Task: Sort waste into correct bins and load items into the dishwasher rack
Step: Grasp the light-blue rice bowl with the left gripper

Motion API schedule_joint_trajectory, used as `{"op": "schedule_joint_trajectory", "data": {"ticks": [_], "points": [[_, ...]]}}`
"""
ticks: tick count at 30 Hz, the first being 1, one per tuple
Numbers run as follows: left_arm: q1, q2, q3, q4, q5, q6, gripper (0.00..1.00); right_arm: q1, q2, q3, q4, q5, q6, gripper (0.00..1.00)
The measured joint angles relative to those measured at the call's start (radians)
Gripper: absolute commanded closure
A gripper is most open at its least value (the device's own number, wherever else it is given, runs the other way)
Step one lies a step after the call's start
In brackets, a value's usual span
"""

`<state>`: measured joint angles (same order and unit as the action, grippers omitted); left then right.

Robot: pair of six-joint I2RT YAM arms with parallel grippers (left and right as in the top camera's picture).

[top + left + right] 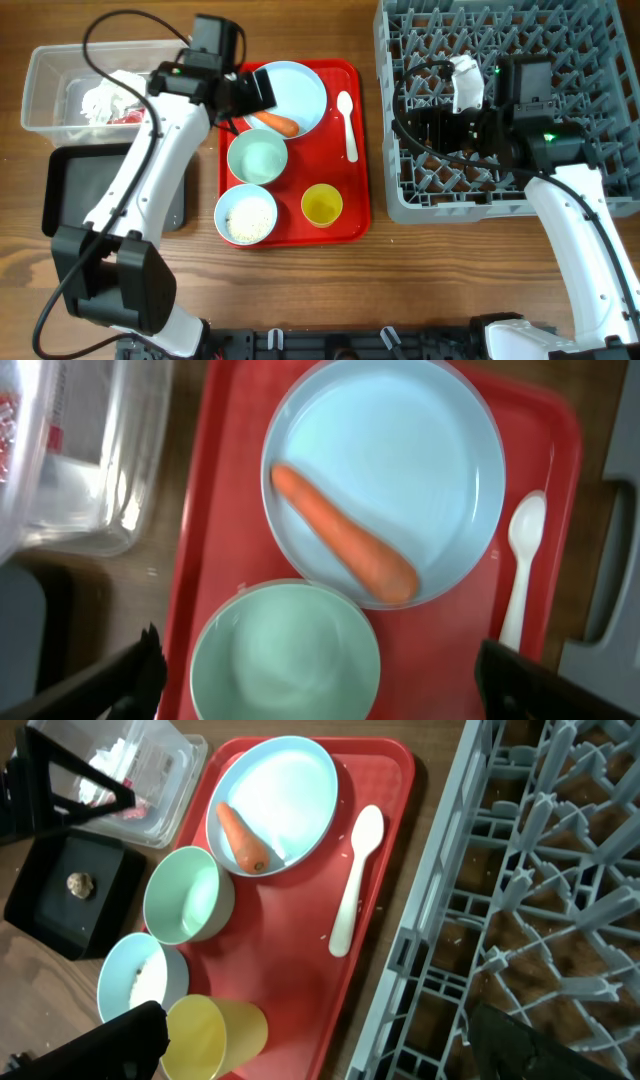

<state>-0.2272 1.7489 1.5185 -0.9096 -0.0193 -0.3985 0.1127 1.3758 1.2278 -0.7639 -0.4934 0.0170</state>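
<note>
I will next swing my left gripper back past the green bowl and down onto the rim of the pale blue bowl [268, 198], because it still contains white rice.
An orange carrot [275, 123] lies on the pale blue plate [300, 85] on the red tray. My left gripper [250, 95] hovers open and empty over the plate's left edge; in its wrist view [320, 690] the fingers straddle the empty green bowl [285, 655], with the carrot [345, 535] just beyond. A bowl of white rice [246, 215], a yellow cup [322, 205] and a white spoon [347, 125] are also on the tray. My right gripper [425, 125] is open and empty over the left part of the grey rack [600, 30].
The clear tub [50, 70] at the far left holds crumpled white paper [105, 98] and a red-and-white wrapper [125, 117]. The black tray [80, 185] in front of it holds a brown lump [78, 882]. The red tray [355, 200] lies between the bins and the rack.
</note>
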Motion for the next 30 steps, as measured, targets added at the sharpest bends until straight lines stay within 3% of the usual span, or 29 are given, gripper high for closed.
{"op": "schedule_joint_trajectory", "data": {"ticks": [3, 6, 15, 18, 22, 26, 30], "points": [[-0.043, 0.0, 0.001, -0.203, 0.019, 0.042, 0.0, 0.0, 0.0, 0.0, 0.0, -0.002, 0.004, 0.02], [-0.112, 0.0, 0.0, -0.311, 0.097, 0.132, 0.05, 0.0, 0.0, 0.0, -0.002, -0.015, 0.005, 0.04], [-0.198, 0.0, -0.019, -0.434, 0.13, 0.142, 0.1, 0.0, 0.0, 0.0, -0.022, -0.064, 0.008, 0.06], [-0.2, -0.008, -0.137, -0.346, 0.13, 0.066, 0.25, 0.0, 0.0, 0.0, -0.022, -0.064, 0.008, 0.05], [-0.205, -0.056, -0.316, -0.163, 0.13, -0.049, 0.59, 0.0, 0.0, 0.0, -0.022, -0.063, 0.008, 0.05], [-0.205, -0.066, -0.439, -0.018, 0.13, -0.117, 0.64, 0.0, 0.0, 0.0, -0.022, -0.063, 0.008, 0.06], [-0.205, -0.068, -0.535, 0.057, 0.134, -0.143, 0.8, 0.0, 0.0, 0.0, -0.021, -0.063, 0.008, 0.06]]}}
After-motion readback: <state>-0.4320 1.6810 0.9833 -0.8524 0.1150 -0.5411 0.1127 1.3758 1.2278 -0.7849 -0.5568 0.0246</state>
